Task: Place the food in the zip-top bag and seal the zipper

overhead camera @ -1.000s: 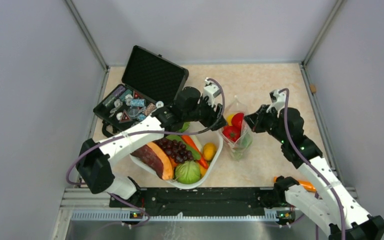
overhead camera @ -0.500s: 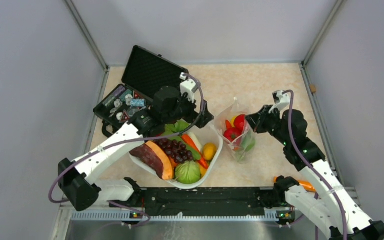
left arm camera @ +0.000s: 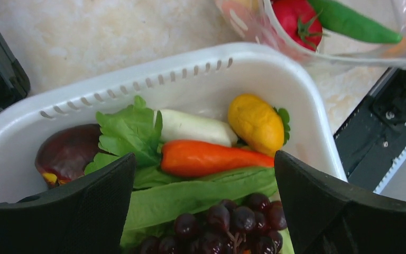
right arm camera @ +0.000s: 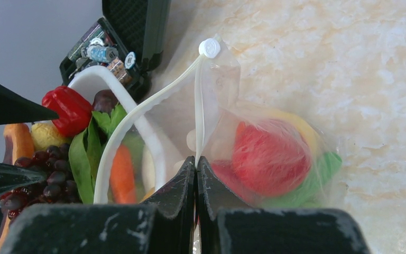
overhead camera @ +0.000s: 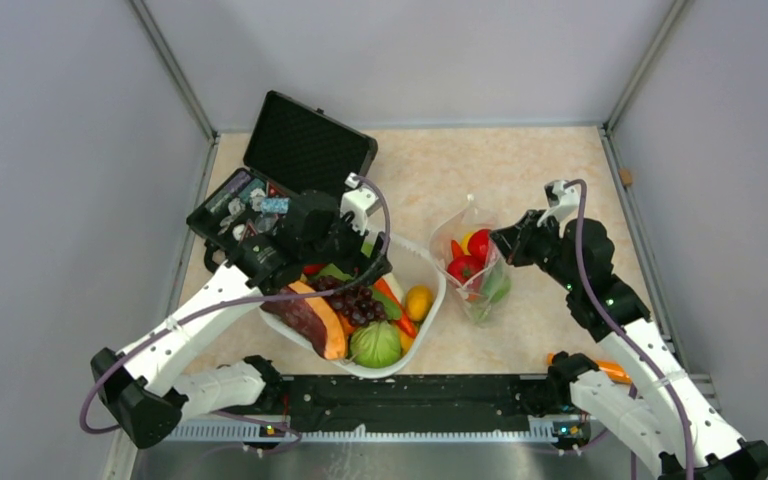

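Observation:
My left gripper will first go down into the basket and turn toward the carrot's tip, so that it can get onto the green leafy piece's end (overhead camera: 394,312) (left arm camera: 260,181), clear of the grapes.
The zip-top bag (overhead camera: 472,268) stands on the table right of the basket and holds red tomato-like pieces (overhead camera: 463,266), a yellow lemon (overhead camera: 464,240) and a long green pod (overhead camera: 494,284). My right gripper (overhead camera: 501,241) is shut on the bag's mouth edge. In the right wrist view my right gripper (right arm camera: 196,162) pinches the zipper (right arm camera: 197,100), which runs up from the fingers to a white round end; red and green food (right arm camera: 271,156) shows through the plastic. My left gripper (overhead camera: 372,262) hangs open and empty over the basket; in its own view my left gripper (left arm camera: 204,159) is above the grapes.
The white oval basket (overhead camera: 431,300) holds a papaya slice (overhead camera: 310,318), dark grapes (left arm camera: 227,219), a cabbage (overhead camera: 375,343), lettuce, a carrot (left arm camera: 206,157) and a yellow piece (left arm camera: 256,123). An open black hard case (overhead camera: 305,150) stands at the back left. An orange piece (overhead camera: 610,371) lies by the right arm's base.
My left arm has drawn back from the bag's mouth, left and nearer, to above the basket. The bag has stayed in about the same place. My right gripper stays shut on its edge.

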